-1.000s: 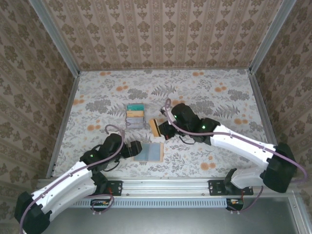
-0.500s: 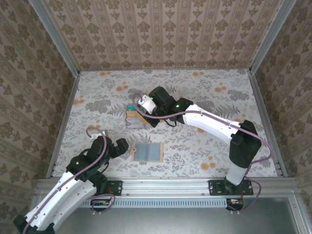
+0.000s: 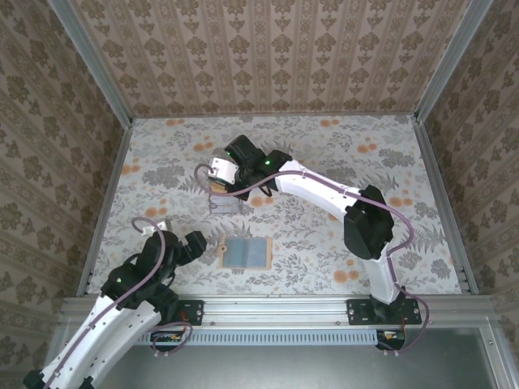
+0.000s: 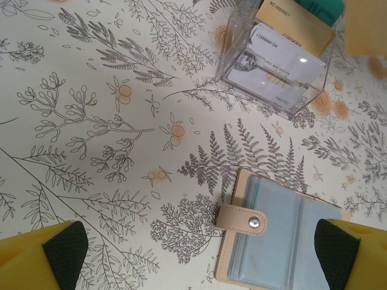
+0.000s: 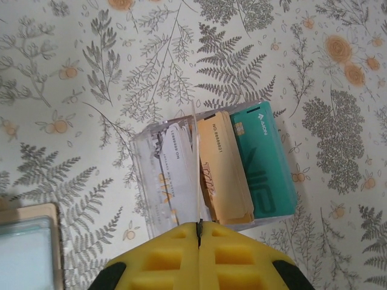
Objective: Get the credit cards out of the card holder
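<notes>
My right gripper moves down toward the yellow cards in the clear box (image 5: 227, 170) next. They stand below it, and it releases this card beside its own colour.
The card holder (image 3: 247, 254) lies open and flat on the table, grey-blue sleeves (image 4: 290, 241) up and its tan snap strap (image 4: 242, 220) at the left edge. My right gripper (image 5: 198, 225) is shut on a yellow credit card, seen edge-on (image 5: 195, 163) in the right wrist view and as a yellow corner (image 4: 366, 24) in the left wrist view. It hangs over a clear box (image 3: 225, 201) that holds pale grey (image 5: 172, 175), yellow (image 5: 224, 175) and teal (image 5: 263, 160) credit cards. My left gripper (image 3: 195, 243) stands open with nothing in it, just left of the holder.
The clear box (image 4: 275, 66) sits on the floral tablecloth beyond the holder, left of centre. Patterned walls and metal rails close the table in on three sides. My right arm (image 3: 324, 190) stretches across the middle.
My right gripper has carried the yellow card left and back to above the clear box. The left arm has pulled back to the left, away from the holder.
</notes>
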